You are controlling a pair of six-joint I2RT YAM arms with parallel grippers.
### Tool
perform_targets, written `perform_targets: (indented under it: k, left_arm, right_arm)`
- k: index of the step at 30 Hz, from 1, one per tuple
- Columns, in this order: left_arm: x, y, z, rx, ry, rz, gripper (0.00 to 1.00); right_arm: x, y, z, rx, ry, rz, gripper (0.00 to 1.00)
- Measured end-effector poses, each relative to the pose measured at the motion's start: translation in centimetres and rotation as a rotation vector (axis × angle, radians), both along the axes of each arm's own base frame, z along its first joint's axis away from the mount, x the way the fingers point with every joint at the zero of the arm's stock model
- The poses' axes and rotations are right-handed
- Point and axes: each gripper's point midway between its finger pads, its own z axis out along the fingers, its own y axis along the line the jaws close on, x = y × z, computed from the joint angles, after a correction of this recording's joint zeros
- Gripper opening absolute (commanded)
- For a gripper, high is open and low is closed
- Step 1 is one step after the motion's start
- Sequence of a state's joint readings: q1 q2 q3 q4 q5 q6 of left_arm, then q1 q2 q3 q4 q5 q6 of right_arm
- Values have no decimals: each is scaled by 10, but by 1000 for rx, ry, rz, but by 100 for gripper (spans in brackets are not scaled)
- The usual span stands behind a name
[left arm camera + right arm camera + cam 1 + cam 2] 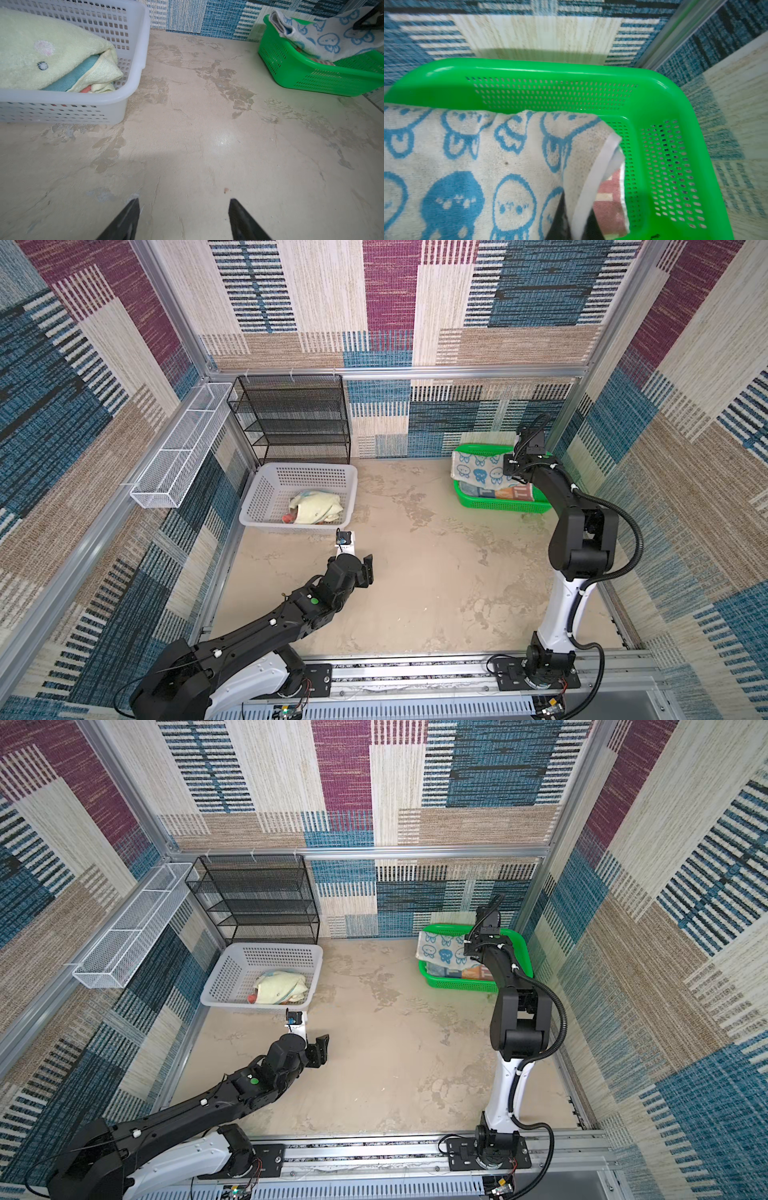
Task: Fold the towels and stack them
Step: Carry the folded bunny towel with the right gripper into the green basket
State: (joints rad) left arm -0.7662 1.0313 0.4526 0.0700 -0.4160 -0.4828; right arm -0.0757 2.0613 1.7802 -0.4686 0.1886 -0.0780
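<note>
My right gripper will next move down toward the striped towel's end (525,491) (614,202) by the basket's side and let go, because the rabbit towel still hangs over the basket's opposite rim.
A white towel with blue rabbit faces (478,470) (488,155) lies draped over the left rim of the green basket (498,506) (550,70) at the back right. My right gripper (577,209) is shut on its white hemmed edge above the basket. Under it lies an orange, blue and brown striped towel (503,491) (609,199). A crumpled cream towel with a teal side (316,508) (41,52) sits in the white basket (249,506) (62,95), with a bit of red under it. My left gripper (368,570) (184,200) hangs open above bare table, in front of the white basket.
A black mesh shelf (291,418) stands against the back wall behind the white basket. A white wire tray (178,448) hangs on the left wall. Patterned walls close in three sides, and the arms' rail (415,672) runs along the front.
</note>
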Motion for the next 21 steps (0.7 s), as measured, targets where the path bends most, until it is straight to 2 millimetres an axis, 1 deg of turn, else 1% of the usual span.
perform_targets:
  k: [6,8,10,12,14,16,17,18,19,21]
  left_arm:
    - [0,0,0,11,11,0,71]
    - [0,0,-1,15,15,0,71]
    - [0,0,-1,17,18,0,71]
    - [0,0,0,16,16,0,71]
    - [0,0,0,16,17,1,71]
    - [0,0,0,15,17,0,71]
    - [0,0,0,15,17,0,72]
    - [0,0,0,16,17,0,72]
    - [0,0,0,16,17,0,72]
    - [0,0,0,16,18,-1,72]
  right_arm:
    - [-4,-26,-17,-72,48,-62,0]
    - [-5,-30,-22,-86,59,-76,13]
    - [-5,-32,-26,-95,68,-82,21]
    - [-5,-34,-29,-104,75,-86,25]
    - [-4,-35,-30,-107,74,-90,34]
    - [-4,-35,-30,-107,72,-90,39]
    - [-3,-35,-30,-107,69,-90,45]
    - [-3,-34,-30,-105,68,-89,53]
    - [-3,-34,-30,-102,67,-90,59]
    - [-1,-30,-30,-83,55,-78,75]
